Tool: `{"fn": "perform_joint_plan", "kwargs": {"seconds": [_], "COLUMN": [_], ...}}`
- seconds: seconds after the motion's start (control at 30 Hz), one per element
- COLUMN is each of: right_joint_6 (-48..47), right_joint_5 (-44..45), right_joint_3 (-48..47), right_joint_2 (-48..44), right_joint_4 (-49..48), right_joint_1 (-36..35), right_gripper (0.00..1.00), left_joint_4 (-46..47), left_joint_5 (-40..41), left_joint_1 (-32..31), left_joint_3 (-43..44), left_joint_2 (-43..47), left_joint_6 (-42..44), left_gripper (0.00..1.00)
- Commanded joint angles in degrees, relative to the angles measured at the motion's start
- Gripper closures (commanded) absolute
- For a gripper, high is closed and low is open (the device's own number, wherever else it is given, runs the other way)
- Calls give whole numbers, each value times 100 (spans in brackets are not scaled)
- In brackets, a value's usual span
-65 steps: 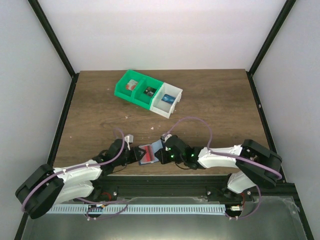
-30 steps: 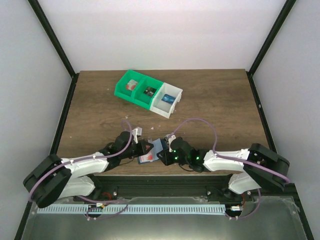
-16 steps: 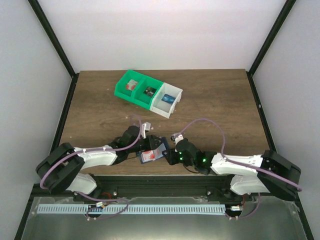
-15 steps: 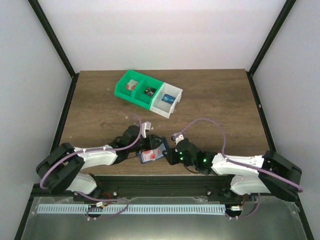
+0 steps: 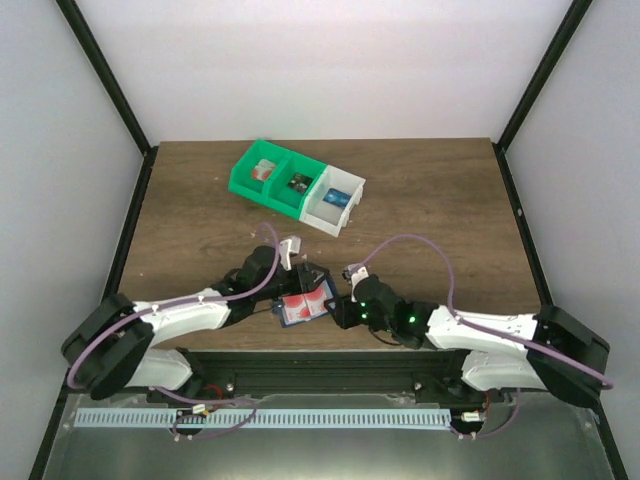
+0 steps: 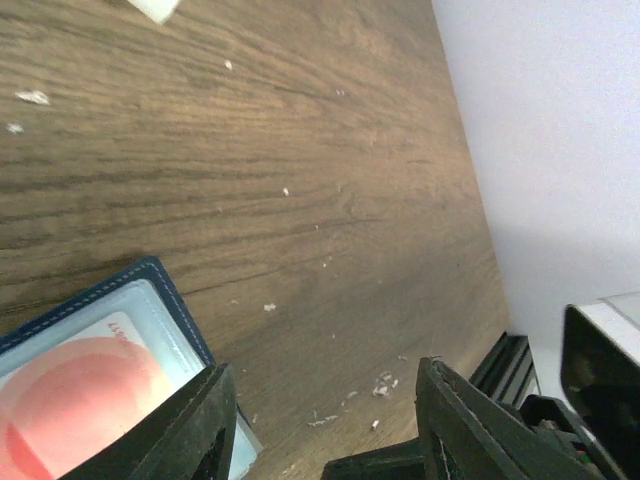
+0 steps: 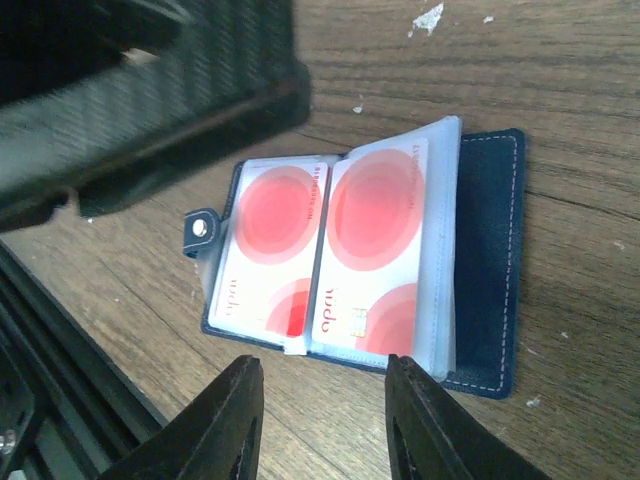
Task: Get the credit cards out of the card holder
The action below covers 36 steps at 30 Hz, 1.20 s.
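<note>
Next, my open left gripper lowers back onto the edge of the card nearer my right gripper, as that card lies below and back from it.
The card holder (image 5: 304,307) lies open on the table near the front edge. In the right wrist view it (image 7: 490,250) shows its navy border and clear pockets holding two red-and-white credit cards (image 7: 375,240), side by side. My right gripper (image 7: 322,420) is open and empty, its fingers just short of the holder's near edge. My left gripper (image 6: 330,425) is open and empty. One of its fingers (image 6: 195,430) sits over a corner of the holder (image 6: 100,345). From above, the left gripper (image 5: 308,278) is at the holder's far side and the right gripper (image 5: 340,310) at its right side.
A green bin (image 5: 272,178) and an attached white bin (image 5: 335,198) stand at the back middle of the table, each compartment holding a small card. The black frame rail (image 5: 300,360) runs just in front of the holder. Small white crumbs dot the wood (image 6: 385,385).
Both arms have risen. The left gripper has moved right to the holder's far side. The holder has shifted slightly and now lies opened out with two red-and-white cards showing.
</note>
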<state>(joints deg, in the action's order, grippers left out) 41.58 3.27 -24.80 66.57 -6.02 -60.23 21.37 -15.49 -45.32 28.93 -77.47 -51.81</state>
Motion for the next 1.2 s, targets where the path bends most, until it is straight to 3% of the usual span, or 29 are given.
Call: {"fn": "perform_joint_plan", "kwargs": {"seconds": [0.0,0.23,0.53,1.0,1.17], "right_joint_6": [-330,-834,-830,-423,-249], "right_joint_5": [3,-518,-610,-891,-1042], "right_joint_3": [-409,-914,-1219,-765,-489], "right_joint_2": [226,821,1664,2341,2245], "right_joint_4": [250,181,27,-388,-609], "right_joint_1": [185,484,602,646,645], "right_gripper": [64,71,75,76,77], "left_joint_4": [-659,-56,329,192,702], "left_joint_5": [597,551,543,642,373], "left_joint_1": [-10,-2,42,199,188], "left_joint_3": [-100,-937,-1059,-1285,-1397], "left_joint_2": [526,790,256,98,161], "left_joint_6": [43,-411,-482,-327,-401], "left_gripper": [49,53,49,46,47]}}
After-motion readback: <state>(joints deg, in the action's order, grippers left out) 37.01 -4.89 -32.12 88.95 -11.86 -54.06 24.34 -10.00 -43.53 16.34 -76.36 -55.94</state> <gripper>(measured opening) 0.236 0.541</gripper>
